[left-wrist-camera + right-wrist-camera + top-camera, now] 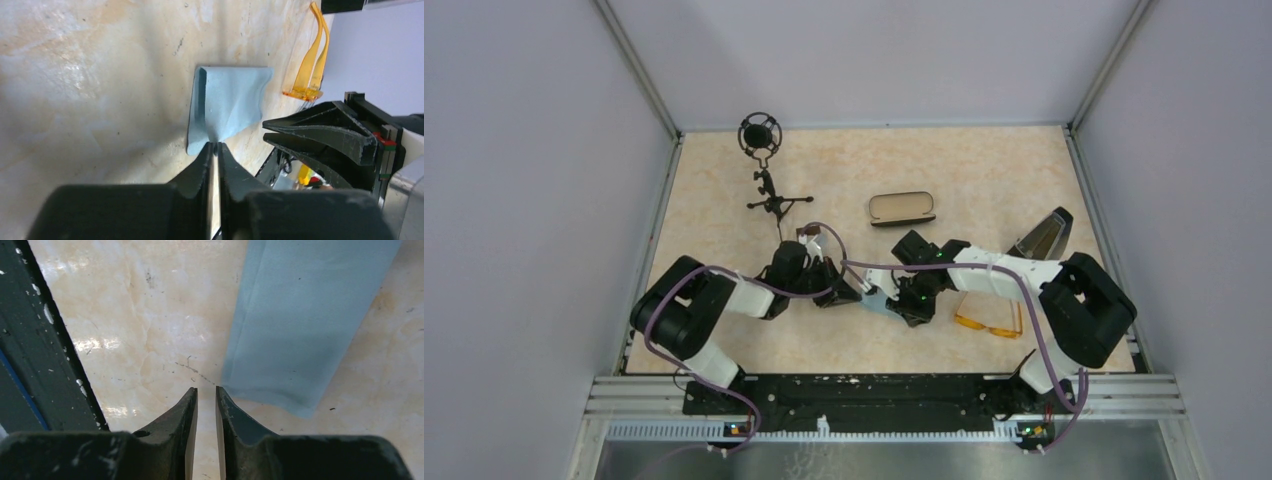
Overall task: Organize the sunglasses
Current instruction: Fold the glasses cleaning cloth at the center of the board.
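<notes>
My right gripper should lift and move outward, then lower onto the cloth's far corner point(305, 411). Its gap shows only bare table beside the cloth's near corner.
The sunglasses point(989, 320), orange with thin arms, lie on the table right of centre under my right forearm; in the left wrist view the sunglasses point(307, 65) lie beyond the cloth. A light blue cloth point(881, 304) lies folded between the two grippers. My left gripper point(215, 145) is shut on the near edge of the cloth point(230, 105), which bunches toward its tips. My right gripper point(206, 388) stands slightly open with bare table in its gap, and the cloth point(300, 315) lies just beside its right finger. From the left wrist, the right gripper point(265, 129) is seen close to the right of the cloth.
A black oblong case point(902, 208) lies open behind the grippers. A dark wedge-shaped object point(1044, 237) sits near the right wall. A microphone on a small stand point(764, 170) stands at the back left. The walls close the table on three sides.
</notes>
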Tool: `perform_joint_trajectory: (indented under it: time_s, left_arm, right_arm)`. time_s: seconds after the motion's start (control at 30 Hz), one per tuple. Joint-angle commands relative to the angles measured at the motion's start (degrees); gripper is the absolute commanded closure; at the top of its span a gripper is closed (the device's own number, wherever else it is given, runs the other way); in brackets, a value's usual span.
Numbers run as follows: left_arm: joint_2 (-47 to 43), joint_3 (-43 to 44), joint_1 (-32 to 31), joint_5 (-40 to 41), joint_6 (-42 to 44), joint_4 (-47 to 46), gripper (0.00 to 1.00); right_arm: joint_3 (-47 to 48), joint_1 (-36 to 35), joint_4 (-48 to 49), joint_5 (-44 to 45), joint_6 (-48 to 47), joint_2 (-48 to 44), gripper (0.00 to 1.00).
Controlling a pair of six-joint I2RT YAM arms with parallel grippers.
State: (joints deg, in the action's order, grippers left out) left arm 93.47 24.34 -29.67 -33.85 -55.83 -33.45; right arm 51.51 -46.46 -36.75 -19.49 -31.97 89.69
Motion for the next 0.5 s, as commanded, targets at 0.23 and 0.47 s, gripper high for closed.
perform_joint_trajectory:
  time_s: [0.23,0.47]
  left_arm:
    - [-11.5,6.1,0.4,7.2,11.7,18.7,0.5]
    - [-5.7,15.7,0.5,12.4,22.1,25.7,0.42]
  right_arm:
    - [6.2,11.9,-2.0,-10.9,-1.5,-2.9,0.7]
    - [6.3,17.8,3.8,-7.6,1.3,0.7,0.6]
